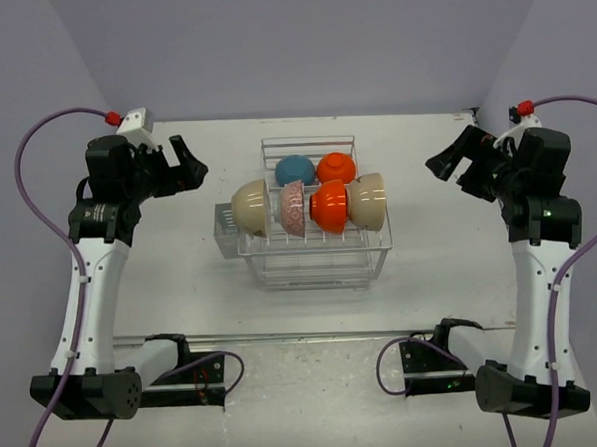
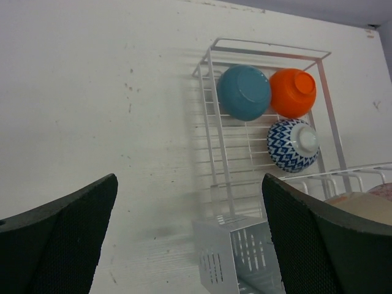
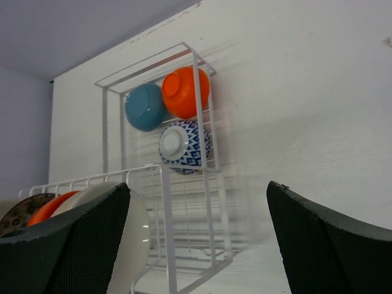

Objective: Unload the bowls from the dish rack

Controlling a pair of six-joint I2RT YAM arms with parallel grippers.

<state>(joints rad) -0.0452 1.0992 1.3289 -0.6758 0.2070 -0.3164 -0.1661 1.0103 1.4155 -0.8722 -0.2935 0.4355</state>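
I will swing my right gripper toward the rack [image 1: 313, 245], onto the second cream bowl's free rim, since that bowl stands nearest, to its left in the top view.
The white wire dish rack [image 1: 313, 245] stands mid-table. In its upper row stand a cream bowl [image 1: 251, 207], a pink speckled bowl [image 1: 294, 207], an orange bowl [image 1: 329, 206] and a second cream bowl [image 1: 368, 201]. Behind them lie a blue bowl [image 1: 295, 170] and an orange bowl [image 1: 336, 167]. A blue-and-white patterned bowl [image 2: 293, 144] lies low in the rack, also in the right wrist view [image 3: 183, 146]. My left gripper [image 1: 188, 161] is open and empty, left of the rack. My right gripper [image 1: 449, 160] is open and empty, right of the rack.
A small white slotted cutlery cup [image 2: 236, 256] hangs on the rack's left side [image 1: 225, 230]. Grey walls close in the table at the back and both sides. Purple cables loop beside both arms.
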